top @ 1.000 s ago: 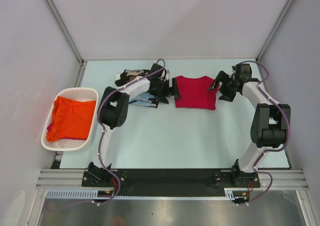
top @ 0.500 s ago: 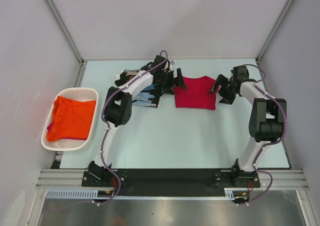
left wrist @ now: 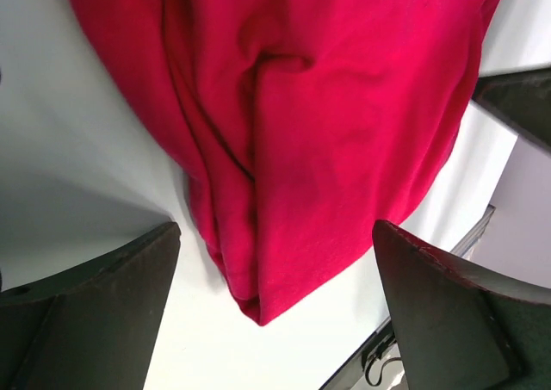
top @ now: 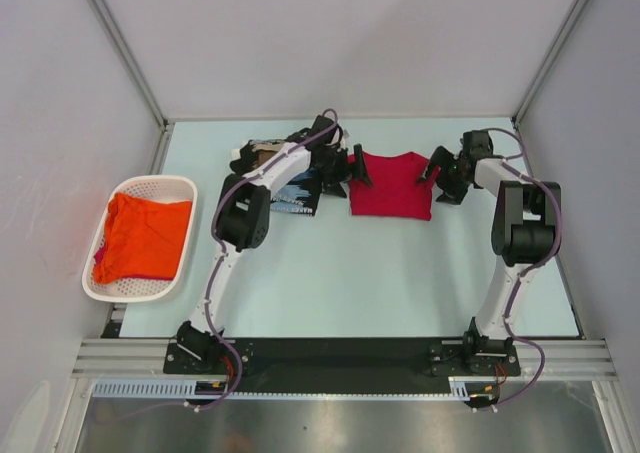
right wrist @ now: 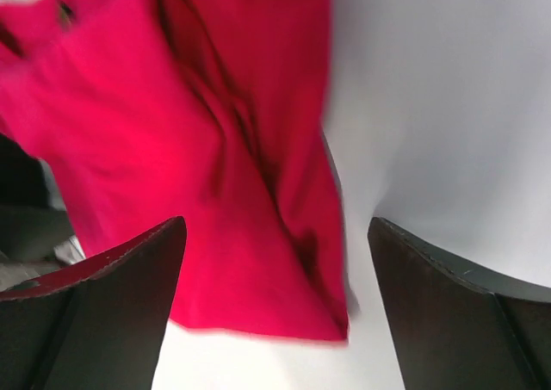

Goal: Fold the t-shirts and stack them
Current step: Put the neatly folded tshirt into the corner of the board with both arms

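Observation:
I will next move my left gripper slightly down and close its open fingers on the crimson t-shirt's folded corner (top: 354, 177) (left wrist: 256, 252), because that corner is just below, between my fingers.
A crimson t-shirt (top: 390, 185) lies flat at the back of the table. My left gripper (top: 353, 167) is at its left sleeve and my right gripper (top: 437, 177) is at its right sleeve. Both stand open, holding nothing. In the left wrist view a folded corner of the crimson t-shirt (left wrist: 327, 123) lies between the wide-apart fingers of the left gripper (left wrist: 275, 231). The right gripper (right wrist: 275, 226) straddles a sleeve edge of the crimson t-shirt (right wrist: 172, 149) the same way. Black printed t-shirts (top: 287, 192) lie under the left arm. An orange t-shirt (top: 145, 235) fills the basket.
The white perforated basket (top: 146, 182) stands at the table's left edge. The enclosure's back wall and metal corner posts are close behind both grippers. The near half of the pale table (top: 360, 273) holds only the arms' bases and part of the basket.
Both arms drew their elbows toward the back and the left gripper shifted slightly and the right one came down at the crimson shirt's sleeves. The shirt itself has not moved.

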{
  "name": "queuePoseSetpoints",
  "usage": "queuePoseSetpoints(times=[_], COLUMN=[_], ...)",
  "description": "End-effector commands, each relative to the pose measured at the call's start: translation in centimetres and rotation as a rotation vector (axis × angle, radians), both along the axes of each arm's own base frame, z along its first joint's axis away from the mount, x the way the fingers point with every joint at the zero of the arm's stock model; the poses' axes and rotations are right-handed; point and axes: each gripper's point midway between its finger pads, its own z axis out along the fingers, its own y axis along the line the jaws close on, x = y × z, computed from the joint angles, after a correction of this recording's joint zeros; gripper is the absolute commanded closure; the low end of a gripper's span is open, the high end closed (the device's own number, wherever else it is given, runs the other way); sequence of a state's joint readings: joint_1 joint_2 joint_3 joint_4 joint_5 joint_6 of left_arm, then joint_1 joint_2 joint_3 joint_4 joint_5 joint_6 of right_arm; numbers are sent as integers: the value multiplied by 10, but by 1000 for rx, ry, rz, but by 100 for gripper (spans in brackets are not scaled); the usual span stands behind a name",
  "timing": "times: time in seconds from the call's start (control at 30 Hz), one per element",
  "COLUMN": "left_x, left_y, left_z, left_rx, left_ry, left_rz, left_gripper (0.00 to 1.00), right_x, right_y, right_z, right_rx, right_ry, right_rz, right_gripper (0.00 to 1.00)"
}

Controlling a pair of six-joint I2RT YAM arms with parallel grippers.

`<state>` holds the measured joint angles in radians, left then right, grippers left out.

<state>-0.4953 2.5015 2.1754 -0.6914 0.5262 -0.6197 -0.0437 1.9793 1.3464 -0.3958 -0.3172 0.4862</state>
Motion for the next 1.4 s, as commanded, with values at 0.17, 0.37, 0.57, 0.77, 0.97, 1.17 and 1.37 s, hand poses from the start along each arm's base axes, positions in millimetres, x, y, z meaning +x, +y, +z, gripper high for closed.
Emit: queuePoseSetpoints(times=[0.17,0.37,0.57,0.77,0.97,1.17,1.37], left_x=[-4,-13,-3,14,21,27,39], left_y=[-29,-48,-51,-50,-41,-12,51], left_z=[-15,-27,1,77,142,207,254], left_rx=[-23,-65,-106,-192,-248,-273,-234], left_ry=[58,110,42,-107,-238,-361,-450], left_rz=[-5,-28,-28,-25,-33,0,89], left_gripper=[26,90,100,100,100,100,100], right_x=[51,39,24,25,33,41,46], right_y=[62,79,73,61,69,80,109], right_z=[-8,-13,-2,53,130,178,196], right_rx=[138,201,172,72,-101,-106,-62], right_ry=[-63,-18,-2,-138,-331,-446,-485], right_rz=[193,260,262,230,228,203,257], right_gripper=[11,62,100,100,100,100,100])
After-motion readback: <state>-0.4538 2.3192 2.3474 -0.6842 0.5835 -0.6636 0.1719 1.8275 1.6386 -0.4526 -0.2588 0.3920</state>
